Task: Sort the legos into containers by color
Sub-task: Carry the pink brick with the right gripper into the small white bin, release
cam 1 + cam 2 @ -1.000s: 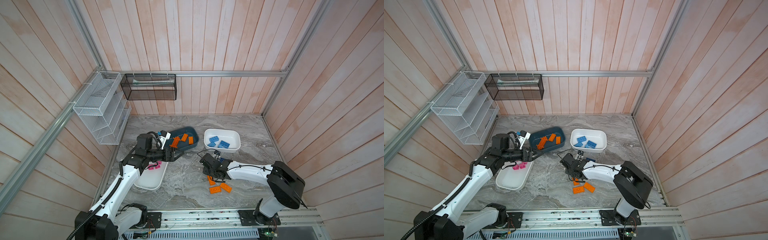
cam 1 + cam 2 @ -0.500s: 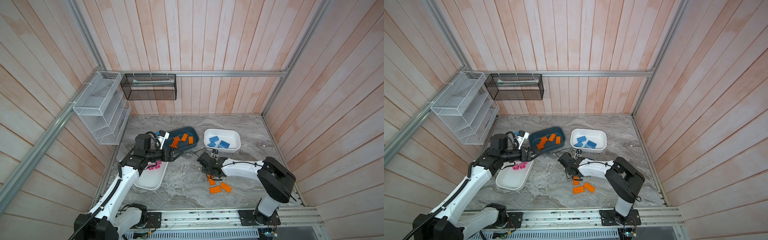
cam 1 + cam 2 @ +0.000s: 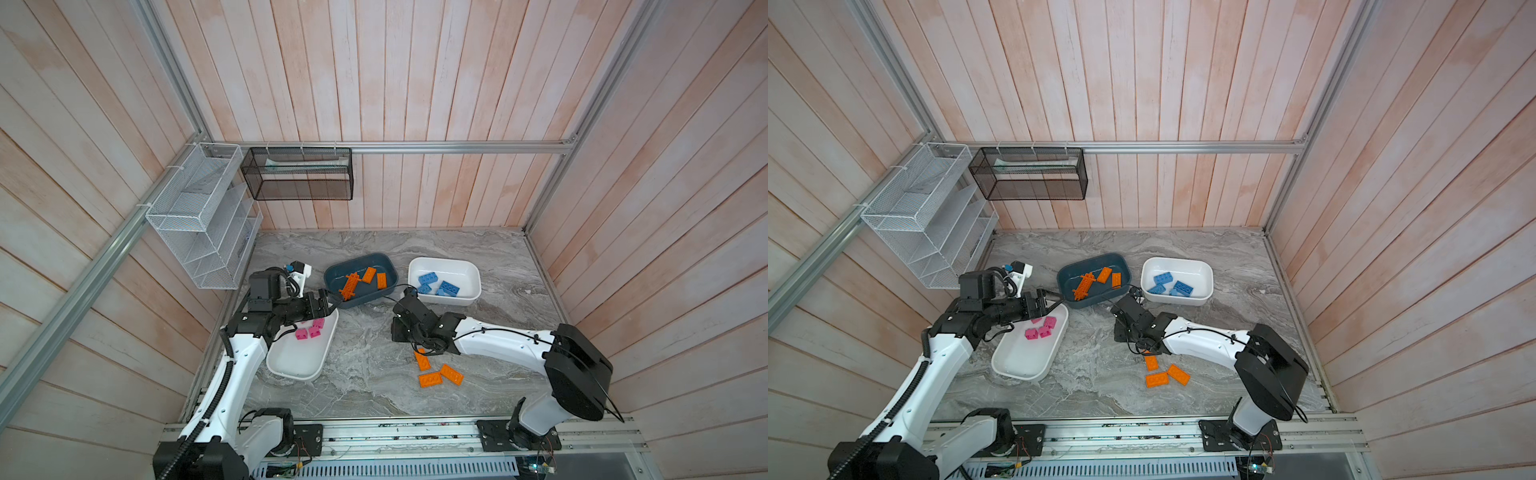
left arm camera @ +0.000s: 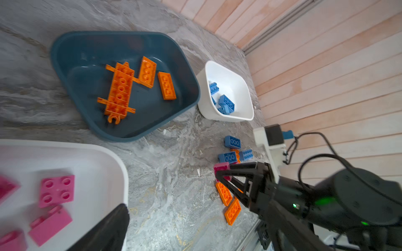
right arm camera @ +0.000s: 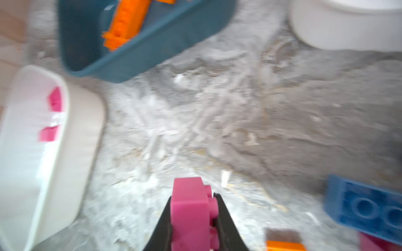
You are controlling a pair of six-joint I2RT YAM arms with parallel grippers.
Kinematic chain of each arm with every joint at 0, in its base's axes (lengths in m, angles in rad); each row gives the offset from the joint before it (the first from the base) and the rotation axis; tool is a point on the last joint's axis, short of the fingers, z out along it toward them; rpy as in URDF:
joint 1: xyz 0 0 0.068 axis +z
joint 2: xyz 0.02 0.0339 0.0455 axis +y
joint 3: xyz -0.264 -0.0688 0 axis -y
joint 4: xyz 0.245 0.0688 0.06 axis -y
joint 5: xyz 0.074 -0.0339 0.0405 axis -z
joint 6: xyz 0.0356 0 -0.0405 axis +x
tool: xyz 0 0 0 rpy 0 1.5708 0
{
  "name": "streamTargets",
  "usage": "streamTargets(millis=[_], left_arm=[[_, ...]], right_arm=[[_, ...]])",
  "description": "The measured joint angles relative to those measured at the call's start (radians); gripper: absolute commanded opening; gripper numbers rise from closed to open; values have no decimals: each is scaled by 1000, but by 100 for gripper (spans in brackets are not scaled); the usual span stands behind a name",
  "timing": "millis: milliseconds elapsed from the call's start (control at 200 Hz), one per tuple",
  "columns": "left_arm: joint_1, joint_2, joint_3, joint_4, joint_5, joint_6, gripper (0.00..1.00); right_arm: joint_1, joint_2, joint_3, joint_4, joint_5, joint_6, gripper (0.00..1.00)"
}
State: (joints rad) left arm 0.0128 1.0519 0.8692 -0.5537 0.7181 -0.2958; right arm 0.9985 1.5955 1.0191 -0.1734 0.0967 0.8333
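Note:
The pink legos already lie inside the near white container, so my right gripper needs to move next across the marble and over the container's bare bottom to release the pink lego.
My right gripper [image 5: 192,197] is shut on a pink lego [image 5: 189,208] just above the marble, mid-table; the left wrist view shows that gripper [image 4: 220,173] beside loose blue legos [image 4: 232,142] and orange legos [image 4: 224,193]. Three orange legos [image 3: 430,379] lie in front of the right arm. The teal container [image 3: 332,276] holds orange legos [image 3: 369,274] and a spiky orange piece [image 3: 349,286]. A few blue legos [image 3: 449,287] lie in the far white container [image 3: 469,268]. Pink legos [image 3: 309,331] lie in the near white container [image 3: 299,361]. My left gripper [image 3: 330,303] hangs open and empty over that container's far end.
A white wire rack [image 3: 199,216] hangs on the left wall and a black mesh basket [image 3: 299,174] on the back wall. An aluminium rail [image 3: 395,432] with both arm bases runs along the front edge. Wooden walls close in the table on three sides.
My right gripper has closed on the pink lego and moved a little left and farther back with it. The left arm has moved a little left.

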Motion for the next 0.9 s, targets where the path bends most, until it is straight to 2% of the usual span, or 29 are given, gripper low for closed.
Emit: streamTargets(millis=[245,455,650,900], left_arm=[[56,-15,10,3,-89,-53,100],[71,-15,18,16,-129,-94,100],[80,-15,24,23,-158,-107,100],[85,-15,24,23,-177,-109,100]], right_arm=[[135,164,223,212,-209,-37,5],[172,385,415,254,-303,-26,5],[171,532,549,201,-302,-22,7],[149,583,624,104,-229,-22,20]])
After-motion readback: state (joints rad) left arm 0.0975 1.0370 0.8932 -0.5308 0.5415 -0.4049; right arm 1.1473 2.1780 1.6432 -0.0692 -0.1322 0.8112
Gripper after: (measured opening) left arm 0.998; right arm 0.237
